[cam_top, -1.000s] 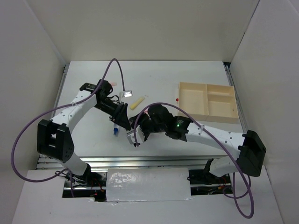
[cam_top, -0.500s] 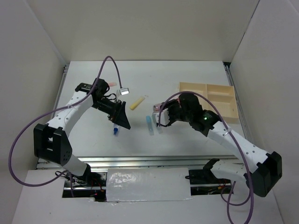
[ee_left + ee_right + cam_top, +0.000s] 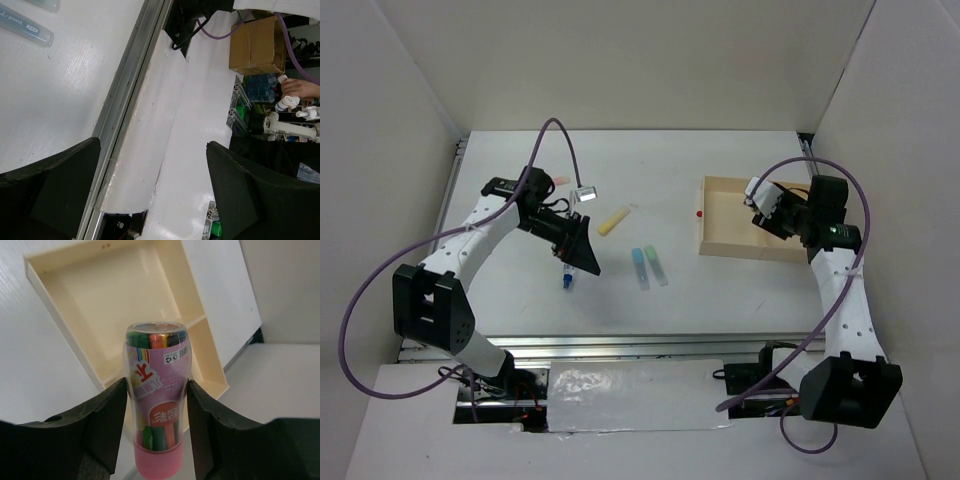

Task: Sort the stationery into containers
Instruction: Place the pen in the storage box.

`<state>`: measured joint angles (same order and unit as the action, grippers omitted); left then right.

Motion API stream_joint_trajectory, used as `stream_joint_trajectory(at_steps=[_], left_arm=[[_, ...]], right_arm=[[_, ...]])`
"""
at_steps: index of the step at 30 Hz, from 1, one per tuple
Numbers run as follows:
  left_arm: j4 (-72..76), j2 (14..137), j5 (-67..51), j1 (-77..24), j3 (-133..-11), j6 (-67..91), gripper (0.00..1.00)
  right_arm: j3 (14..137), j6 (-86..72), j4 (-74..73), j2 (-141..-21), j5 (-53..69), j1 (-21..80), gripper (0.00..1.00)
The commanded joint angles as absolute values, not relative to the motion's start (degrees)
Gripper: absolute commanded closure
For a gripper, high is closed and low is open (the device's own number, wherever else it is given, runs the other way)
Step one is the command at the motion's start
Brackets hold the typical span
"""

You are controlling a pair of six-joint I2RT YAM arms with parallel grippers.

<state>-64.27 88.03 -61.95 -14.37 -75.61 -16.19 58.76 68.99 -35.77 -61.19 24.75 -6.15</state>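
My right gripper should next lower the clear tube into the tray's near section past the divider (image 3: 793, 244) below and let go of it, because the tube is already hanging overhead.
My right gripper (image 3: 156, 390) is shut on a clear tube with a pink base (image 3: 156, 360), full of coloured pens. It hangs over the cream plastic tray (image 3: 95, 285); in the top view the right gripper (image 3: 772, 212) sits above the tray's (image 3: 730, 225) right side. My left gripper (image 3: 585, 262) stands open and empty at the table's left centre, just above a blue-and-white stick (image 3: 565, 281). A yellow stick (image 3: 612, 221), a light blue stick (image 3: 640, 267) and a light green stick (image 3: 659, 267) lie mid-table. In the left wrist view the left gripper (image 3: 153, 145) holds nothing.
A tiny red dot (image 3: 699, 213) lies just left of the tray. A pinkish stick (image 3: 559, 178) lies behind the left arm. White walls enclose the table on three sides. A metal rail (image 3: 125, 85) runs along the near table edge.
The right arm has swung from mid-table to over the tray, carrying the tube. The left gripper has opened but barely moved; the right arm's swing uncovered the light blue and light green sticks.
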Motion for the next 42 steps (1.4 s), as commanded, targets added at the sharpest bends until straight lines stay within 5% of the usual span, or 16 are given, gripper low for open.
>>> stream_joint_trajectory(at_steps=[1, 13, 28, 42], left_arm=[[-64.6, 88.6, -64.8, -14.1, -77.2, -16.8, 0.01], [-63.4, 88.5, -63.9, -13.0, -75.8, -15.9, 0.01], [-63.0, 91.2, -64.7, -12.4, -76.5, -15.4, 0.01], [-51.8, 84.6, -57.6, -10.6, -70.6, -6.5, 0.01]], right_arm=[[60.9, 68.6, -37.4, -61.5, 31.1, -10.7, 1.0], [66.8, 73.7, -43.5, -74.3, 32.4, -14.8, 1.0], [75.7, 58.9, -49.0, -86.0, 14.2, -13.6, 1.0], [71.6, 51.3, -36.0, -91.8, 5.9, -10.9, 1.0]])
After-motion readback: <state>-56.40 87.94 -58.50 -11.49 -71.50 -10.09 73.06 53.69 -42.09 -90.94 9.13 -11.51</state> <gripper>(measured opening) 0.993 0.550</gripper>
